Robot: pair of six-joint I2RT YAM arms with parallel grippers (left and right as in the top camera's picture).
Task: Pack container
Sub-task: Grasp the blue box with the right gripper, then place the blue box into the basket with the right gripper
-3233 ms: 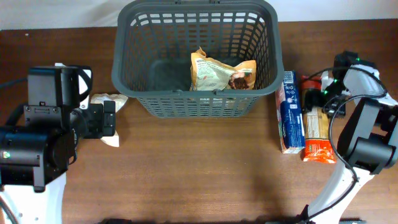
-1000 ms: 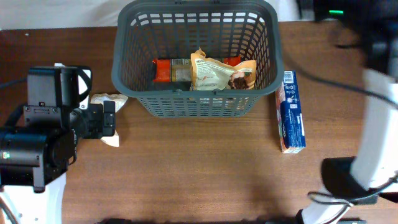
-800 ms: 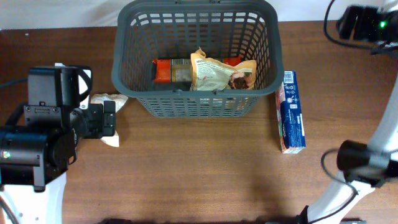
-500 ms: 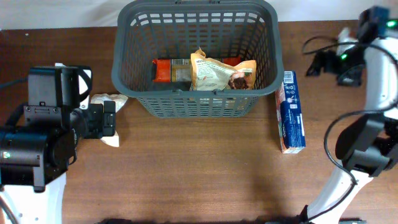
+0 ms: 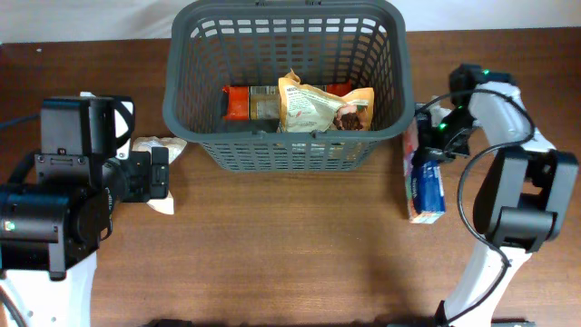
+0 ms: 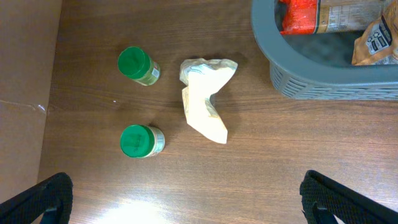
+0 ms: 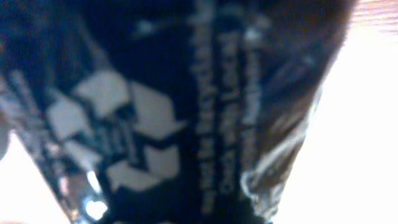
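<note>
The blue box [image 5: 427, 193] goes up over the basket's rim in my right gripper next and turns crosswise. Then it comes down behind the tan snack bag, where there's room, for release.
The container [image 5: 272, 138], a dark grey lattice basket, stands at the back middle of the table, and its corner [image 6: 311, 71] shows in the left wrist view. Inside lie a red packet [image 5: 241, 102] and a tan snack bag [image 5: 318, 107]. A blue box [image 5: 427, 193] lies to the right of the basket. My right gripper [image 5: 434, 136] is down on its far end and hides that end. The right wrist view is filled by the blurred blue box [image 7: 155, 124], with no fingers showing. My left gripper [image 6: 199, 208] hangs open high above the crumpled white packet and two green-capped jars.
A crumpled white packet [image 6: 204, 106] lies left of the basket. Two green-capped jars [image 6: 135, 64] [image 6: 138, 140] stand further left, hidden under the left arm in the overhead view. The table's left edge runs close beside the jars.
The red packet went from the table on the right into the basket. My right arm then swung from the back right down onto the blue box. The left arm has not moved.
</note>
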